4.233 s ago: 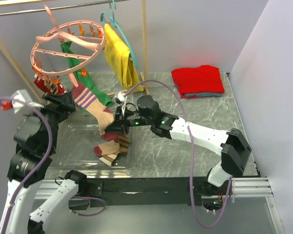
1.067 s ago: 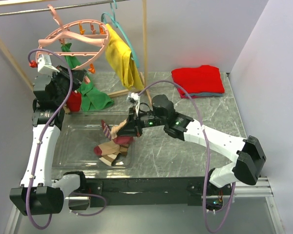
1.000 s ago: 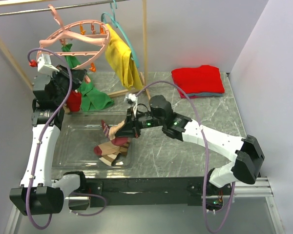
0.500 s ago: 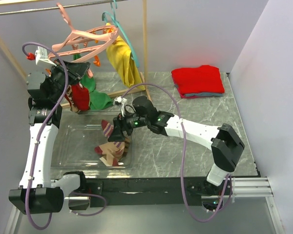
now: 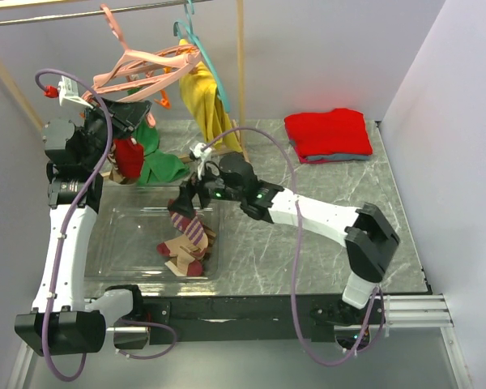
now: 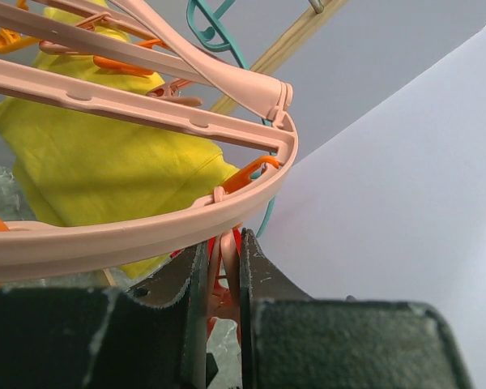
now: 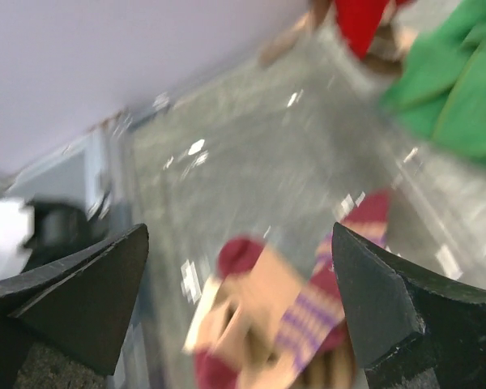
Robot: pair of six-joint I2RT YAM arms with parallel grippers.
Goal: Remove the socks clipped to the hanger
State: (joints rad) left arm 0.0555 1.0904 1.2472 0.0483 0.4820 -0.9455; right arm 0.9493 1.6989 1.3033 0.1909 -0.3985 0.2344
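The right gripper moves across and outward onto the red sock's lower edge [image 5: 132, 173] [image 7: 359, 44] next, since it hangs outward and to the gripper's left in the top view.
The pink ring hanger [image 5: 146, 63] hangs tilted at the top left. My left gripper [image 5: 134, 113] is shut on one of its small clips [image 6: 225, 267], just under the ring [image 6: 146, 235]. A red sock [image 5: 130, 158] hangs below that gripper. My right gripper [image 5: 186, 197] stands open over the clear tray [image 5: 125, 239], nothing between its fingers. Beneath it lies a beige sock with maroon and purple stripes [image 5: 191, 228], blurred in the right wrist view [image 7: 308, 316]. More socks [image 5: 181, 258] are piled in the tray.
A yellow garment [image 5: 201, 101] on a teal hanger [image 5: 196, 40] hangs beside the pink one. A green cloth [image 5: 160, 162] hangs from the pink hanger behind the tray. A wooden post [image 5: 240, 73] stands at the back, and folded red cloth [image 5: 328, 134] lies at the back right.
My right gripper has opened and let go of the striped sock, which now lies in the tray. The pink hanger has tilted up as my left arm, still shut on the clip, rose.
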